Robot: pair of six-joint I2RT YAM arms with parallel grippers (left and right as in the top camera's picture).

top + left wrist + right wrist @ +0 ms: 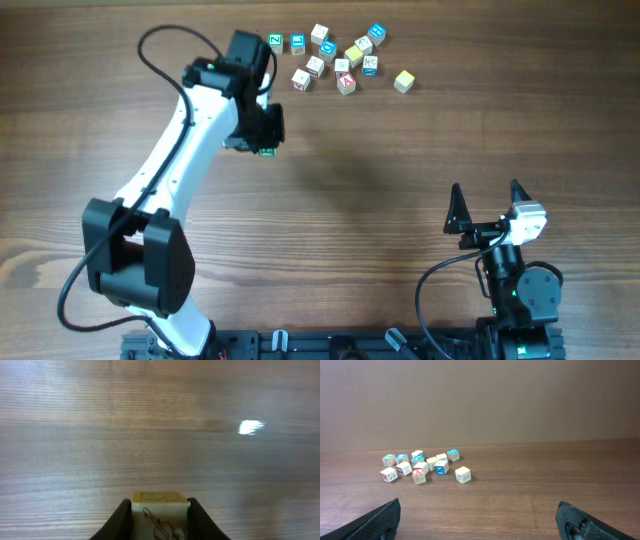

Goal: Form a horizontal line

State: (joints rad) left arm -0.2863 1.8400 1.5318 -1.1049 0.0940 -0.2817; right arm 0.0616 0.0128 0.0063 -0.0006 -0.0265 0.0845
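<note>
The left gripper moves down to the wood beneath the held cube [267,153] [160,511] next.
My left gripper [267,140] hangs over bare wood, left of the table's middle. It is shut on a small wooden cube [161,517] with a yellow top face and a violin drawing on its side; the black fingers [121,519] press both sides. Several similar letter cubes [340,60] lie in a loose scatter at the far middle of the table, and the right wrist view shows the same scatter [420,465]. One yellow-topped cube [404,81] sits apart at their right. No horizontal line of cubes is in view. My right gripper [486,195] rests open and empty near the front right.
Bare wooden table [380,180] lies between the two arms. The left arm's white links [170,170] cross the left half of the table. A brown wall [480,400] rises behind the far edge.
</note>
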